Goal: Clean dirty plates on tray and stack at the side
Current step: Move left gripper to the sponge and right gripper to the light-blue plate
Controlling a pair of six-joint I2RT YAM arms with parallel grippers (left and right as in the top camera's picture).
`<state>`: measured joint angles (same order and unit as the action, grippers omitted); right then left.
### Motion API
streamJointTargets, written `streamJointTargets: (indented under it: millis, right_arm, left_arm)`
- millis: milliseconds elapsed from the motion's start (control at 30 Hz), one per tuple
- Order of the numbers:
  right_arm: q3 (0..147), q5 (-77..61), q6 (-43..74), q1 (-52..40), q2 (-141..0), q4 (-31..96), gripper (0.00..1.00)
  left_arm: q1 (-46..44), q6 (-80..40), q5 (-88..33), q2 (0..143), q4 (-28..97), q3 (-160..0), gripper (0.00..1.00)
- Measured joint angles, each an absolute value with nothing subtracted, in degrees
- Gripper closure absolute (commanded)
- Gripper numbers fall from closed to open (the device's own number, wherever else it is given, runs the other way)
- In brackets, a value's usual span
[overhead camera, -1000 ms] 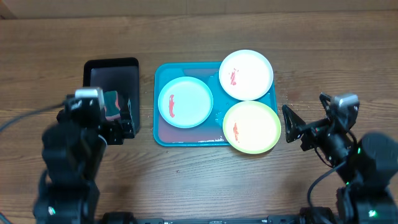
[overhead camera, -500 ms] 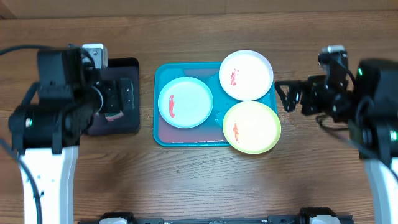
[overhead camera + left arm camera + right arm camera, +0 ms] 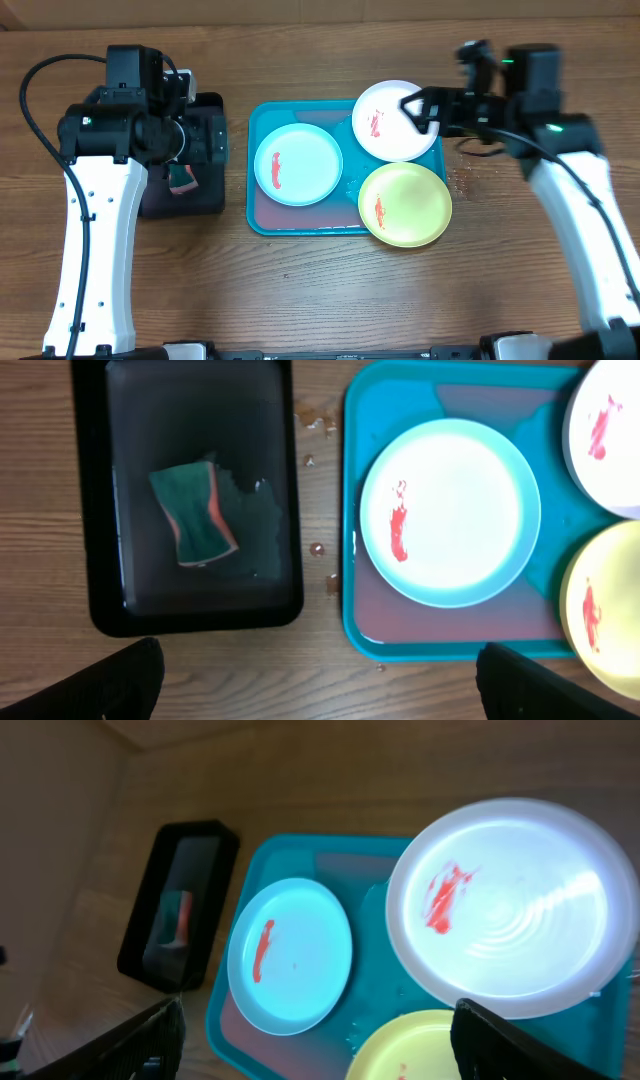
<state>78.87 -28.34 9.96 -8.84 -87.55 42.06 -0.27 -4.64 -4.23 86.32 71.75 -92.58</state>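
Note:
The sponge's middle (image 3: 182, 179) (image 3: 196, 516) is below my left gripper and to the left in its wrist view, so my left gripper will go down that way onto it next, because plates have red smears.
The turquoise tray (image 3: 300, 222) lies mid-table. On it sits the light blue plate (image 3: 298, 165) with a red smear. The white plate (image 3: 396, 120) and the yellow-green plate (image 3: 404, 204) overlap the tray's right rim, and both have red smears. My left gripper (image 3: 205, 140) hangs open and empty over the black tray (image 3: 190, 208). My right gripper (image 3: 418, 108) is open and empty above the white plate's right part. In the left wrist view the blue plate (image 3: 450, 510) lies ahead of the wide-open jaws (image 3: 320, 690). In the right wrist view the white plate (image 3: 520, 910) lies above the open jaws (image 3: 315, 1040).
A green and orange sponge (image 3: 182, 178) lies in the wet black tray, also shown in the left wrist view (image 3: 195, 512). Water droplets (image 3: 462, 175) dot the wood right of the turquoise tray. Bare wooden table lies in front of both trays.
Both arms have risen from the front of the table and reached back. The left gripper came over the black tray, the right over the white plate. The plates have not moved.

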Motion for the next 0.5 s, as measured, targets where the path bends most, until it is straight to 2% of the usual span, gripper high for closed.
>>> streamJointTargets:
  millis: [233,467,500]
  right_arm:
    - [78.9,-18.4,17.2,-18.9,-95.8,39.2,0.34]
    - [78.9,-11.3,20.6,-25.1,-101.5,35.6,0.34]
    - [78.9,-11.0,20.8,-25.5,-102.4,35.2,0.34]
  left_arm:
    - [-0.3,-11.9,2.1,86.3,72.1,-92.6,0.0]
    - [1.7,-16.5,8.0,87.6,71.1,-92.8,0.01]
    - [2.3,-16.6,8.4,88.4,70.9,-93.0,0.06]
